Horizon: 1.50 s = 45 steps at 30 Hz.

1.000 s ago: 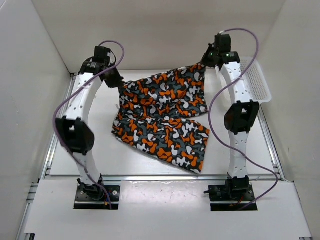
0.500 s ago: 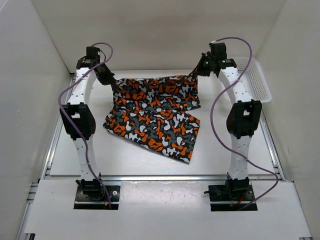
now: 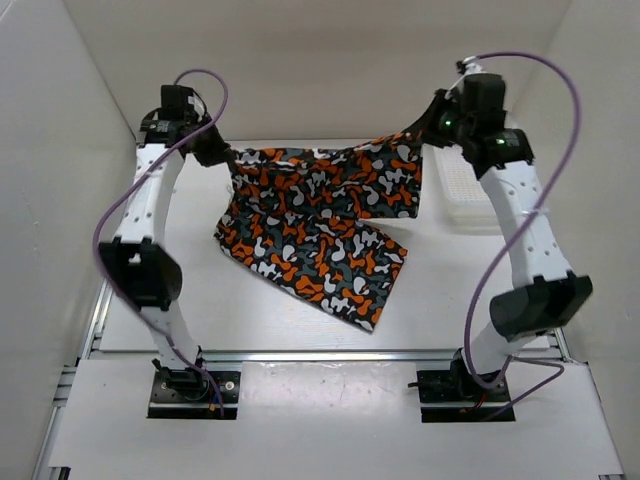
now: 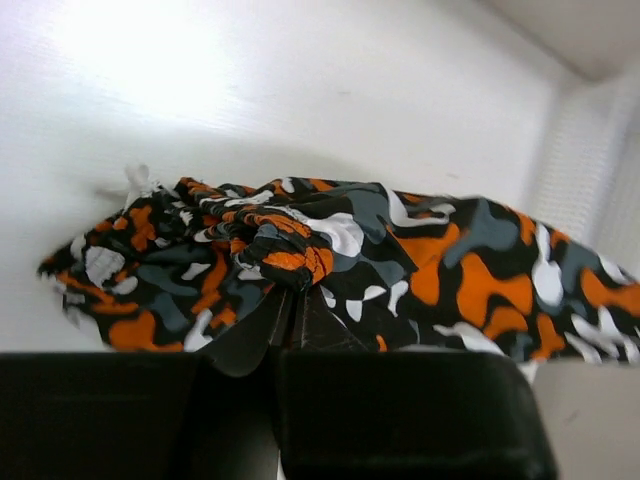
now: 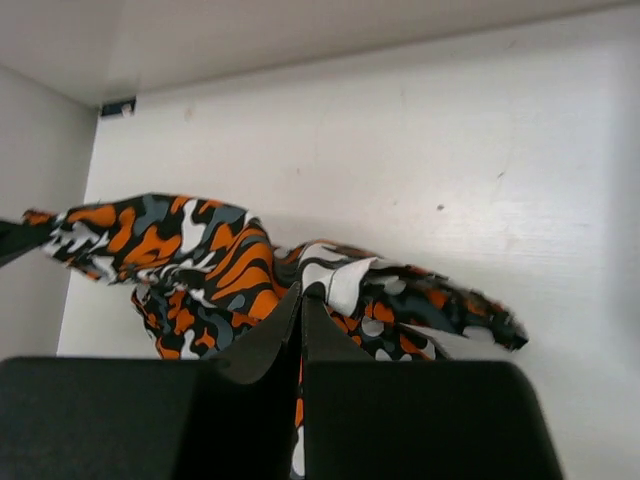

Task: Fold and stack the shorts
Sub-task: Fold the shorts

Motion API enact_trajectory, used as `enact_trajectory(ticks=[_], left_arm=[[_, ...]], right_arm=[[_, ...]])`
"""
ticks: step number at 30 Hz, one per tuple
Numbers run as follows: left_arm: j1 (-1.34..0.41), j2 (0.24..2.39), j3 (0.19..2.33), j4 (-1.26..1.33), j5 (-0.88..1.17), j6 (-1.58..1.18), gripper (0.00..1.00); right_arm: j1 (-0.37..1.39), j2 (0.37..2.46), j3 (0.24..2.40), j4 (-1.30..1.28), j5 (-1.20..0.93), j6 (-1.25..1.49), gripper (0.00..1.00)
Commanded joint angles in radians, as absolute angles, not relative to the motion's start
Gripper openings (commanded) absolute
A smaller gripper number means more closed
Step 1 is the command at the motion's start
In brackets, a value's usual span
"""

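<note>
The trailing fabric's side corner (image 3: pixel 224 235) rests on the tabletop below and behind my left gripper. I will next pull my left gripper back and down to let go of its corner over that side corner.
The shorts (image 3: pixel 320 215) have an orange, black, grey and white camouflage pattern. They hang stretched between my two grippers at the back of the table, and the lower part trails onto the table toward the front. My left gripper (image 3: pixel 226 153) is shut on the shorts' left top corner (image 4: pixel 290 262). My right gripper (image 3: pixel 421 135) is shut on the right top corner (image 5: pixel 320 285) and holds it higher. Both wrist views show the jaws pinched on bunched fabric.
A white plastic mesh basket (image 3: pixel 470 195) stands at the back right, partly behind my right arm. White walls close in the left, back and right. The white table (image 3: pixel 250 310) has a metal rail along its front edge.
Both grippers have lifted the shorts' top edge and pulled it taut. The right arm has swung up and to the right, raising its corner. The hanging fabric has shifted with them.
</note>
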<state>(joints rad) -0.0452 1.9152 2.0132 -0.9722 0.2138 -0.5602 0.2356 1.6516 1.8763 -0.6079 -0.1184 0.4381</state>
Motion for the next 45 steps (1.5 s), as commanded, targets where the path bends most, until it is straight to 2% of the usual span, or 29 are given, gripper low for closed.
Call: enact_trajectory(ticks=[1, 6, 12, 20, 25, 33, 38, 44, 45], left_arm=[[-0.066, 1.619, 2.026, -0.956, 0.279, -0.508, 0.10], [-0.091, 1.374, 2.039, -0.997, 0.322, -0.469, 0.10], [-0.141, 1.183, 2.141, -1.052, 0.351, -0.437, 0.10], [-0.184, 1.095, 2.230, -1.063, 0.365, -0.472, 0.10], [-0.195, 1.086, 2.243, -1.063, 0.374, -0.491, 0.10], [-0.195, 1.141, 2.200, -1.054, 0.338, -0.500, 0.10], [-0.195, 1.201, 1.963, -0.970, 0.247, -0.540, 0.10], [-0.195, 1.466, 1.829, -0.806, 0.161, -0.574, 0.10], [-0.195, 1.586, 1.853, -0.805, 0.144, -0.574, 0.10]], right_arm=[[0.224, 1.492, 1.974, -0.636, -0.080, 0.399, 0.00], [0.224, 1.318, 2.062, -0.699, -0.045, 0.399, 0.00], [0.224, 1.174, 2.215, -0.748, -0.064, 0.420, 0.00], [0.224, 1.135, 2.345, -0.761, -0.083, 0.466, 0.00], [0.224, 1.146, 2.358, -0.761, 0.021, 0.453, 0.00], [0.224, 1.420, 2.477, -0.721, 0.140, 0.356, 0.00], [0.215, 1.728, 2.569, -0.721, 0.140, 0.334, 0.00], [0.206, 2.043, 2.585, -0.681, 0.130, 0.325, 0.00], [0.206, 2.109, 2.585, -0.654, 0.130, 0.337, 0.00]])
